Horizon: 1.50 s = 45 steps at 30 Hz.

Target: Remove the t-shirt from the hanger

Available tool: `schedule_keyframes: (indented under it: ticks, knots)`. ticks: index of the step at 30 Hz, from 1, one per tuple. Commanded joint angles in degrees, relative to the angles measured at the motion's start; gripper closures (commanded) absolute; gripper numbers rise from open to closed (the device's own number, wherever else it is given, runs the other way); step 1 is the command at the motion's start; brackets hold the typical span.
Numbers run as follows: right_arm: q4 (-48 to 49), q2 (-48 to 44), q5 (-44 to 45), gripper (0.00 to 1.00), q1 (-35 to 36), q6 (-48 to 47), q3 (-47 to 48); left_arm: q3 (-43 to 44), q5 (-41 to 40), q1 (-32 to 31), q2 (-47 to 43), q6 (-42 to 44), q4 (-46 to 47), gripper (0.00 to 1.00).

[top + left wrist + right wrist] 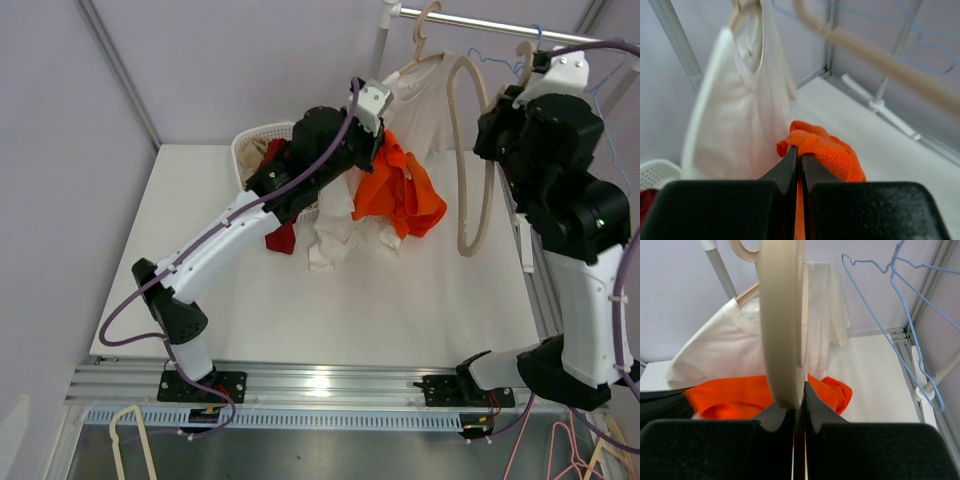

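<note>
The orange t-shirt (400,195) is off the hanger. My right gripper will next move outward to the bar's clear part (490,23), hook the hanger over it and let go.
The orange t-shirt (400,195) hangs bunched from my left gripper (383,140), which is shut on a fold of it above the table; the wrist view shows the jaws (800,152) pinching the orange cloth (832,155). My right gripper (497,105) is shut on a bare beige hanger (470,150) that hangs down lengthwise, to the right of the shirt. In the right wrist view the hanger (782,315) rises from the closed jaws (799,390), with the orange shirt (730,392) behind it and apart from it.
A white t-shirt (420,100) hangs on another hanger on the rail (480,25), beside blue wire hangers (875,305). A white basket (255,140) with clothes stands at the back. A red garment (282,238) hangs out of the basket.
</note>
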Motion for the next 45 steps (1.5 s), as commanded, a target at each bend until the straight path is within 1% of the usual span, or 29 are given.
schedule_keyframes:
  ticks: [1,4,6,7,8,10,11,13,14,15,16,17,18,21,23,24,26,28,30,33,34,37,41,44,45]
  knots:
    - [8.59,3.42,-0.94,1.00,-2.25,-3.07,-0.96,10.62,5.16,-0.27,-6.83,-2.27,-3.17,0.99]
    - [11.85,6.32,-3.67,1.00,-5.06,-4.74,0.00,14.57,5.95,0.78,-8.33,-0.08,-3.53,0.99]
    - [13.17,8.51,-5.07,1.00,-6.47,-5.70,1.58,16.07,5.16,3.14,-9.74,0.11,-2.40,0.99]
    - [13.96,9.14,-5.69,1.00,-7.96,-5.88,1.94,18.08,9.16,4.46,-9.91,-0.24,-2.48,0.95]
    - [14.49,9.75,-6.13,1.00,-8.49,-5.97,2.90,20.80,11.29,7.52,-9.48,-1.37,-2.74,0.94]
    - [16.33,11.42,-6.93,1.00,-9.46,-6.49,3.52,23.80,13.32,10.26,-8.69,-4.19,-3.18,0.96]
    - [16.95,11.95,-7.19,1.00,-10.25,-6.67,3.78,26.25,13.94,13.06,-8.42,-5.50,-1.96,0.96]
    - [18.79,13.18,-7.28,1.00,-10.87,-7.20,4.84,26.28,14.12,15.89,-8.95,-7.26,1.11,0.96]
    - [19.50,14.06,-7.80,1.00,-11.57,-7.38,4.93,26.01,15.25,18.77,-8.95,-9.01,4.52,0.96]
    - [21.24,14.85,-8.24,1.00,-11.92,-7.81,4.93,26.01,15.44,20.19,-8.69,-10.77,6.29,0.98]
    - [21.78,14.86,-8.60,1.00,-12.36,-7.82,5.19,26.01,15.62,21.51,-8.51,-10.79,8.31,0.98]
    - [22.22,15.99,-8.95,1.00,-12.98,-7.82,5.54,25.92,15.79,24.05,-8.25,-12.44,10.16,0.99]
    - [22.84,16.43,-9.04,1.00,-13.33,-7.91,5.80,25.66,15.62,25.20,-7.98,-13.33,14.09,0.99]
    - [25.74,18.02,-10.44,1.00,-14.73,-7.99,6.07,26.62,15.88,29.16,-5.79,-16.15,19.99,0.99]
    - [26.97,19.50,-10.97,1.00,-15.35,-7.56,6.95,28.46,16.84,31.18,-2.81,-17.29,20.20,0.99]
    - [27.32,20.21,-10.97,1.00,-15.88,-7.64,7.47,30.47,17.28,31.63,-1.84,-17.64,19.76,0.99]
    - [27.85,21.70,-10.97,1.00,-16.41,-7.47,9.22,30.15,17.46,32.42,-0.95,-17.82,20.81,0.99]
    - [28.29,23.90,-10.89,1.00,-17.28,-7.47,10.37,26.47,16.94,32.51,-1.39,-17.21,24.30,0.99]
    - [30.13,25.31,-10.71,1.00,-17.64,-7.73,10.55,24.96,16.76,32.60,-1.39,-17.03,26.60,0.99]
    - [32.85,26.80,-10.18,1.00,-18.43,-8.08,10.47,27.23,17.37,32.69,0.98,-17.03,28.63,0.99]
    - [33.56,27.33,-10.01,1.00,-18.95,-8.08,10.55,29.68,17.98,32.69,1.68,-16.94,28.98,0.99]
    - [35.58,29.35,-10.01,1.00,-19.75,-7.91,11.34,32.33,17.99,32.69,3.97,-16.77,29.60,0.99]
    - [36.64,31.55,-9.92,1.00,-21.06,-7.91,12.66,33.74,18.08,33.74,4.67,-17.29,30.75,0.99]
    - [36.56,32.96,-9.83,1.00,-21.42,-7.82,12.31,31.82,16.51,34.70,4.15,-16.68,30.48,0.99]
    - [36.29,33.40,-9.74,1.00,-21.59,-7.73,12.40,26.94,16.06,35.06,3.71,-16.94,31.00,0.99]
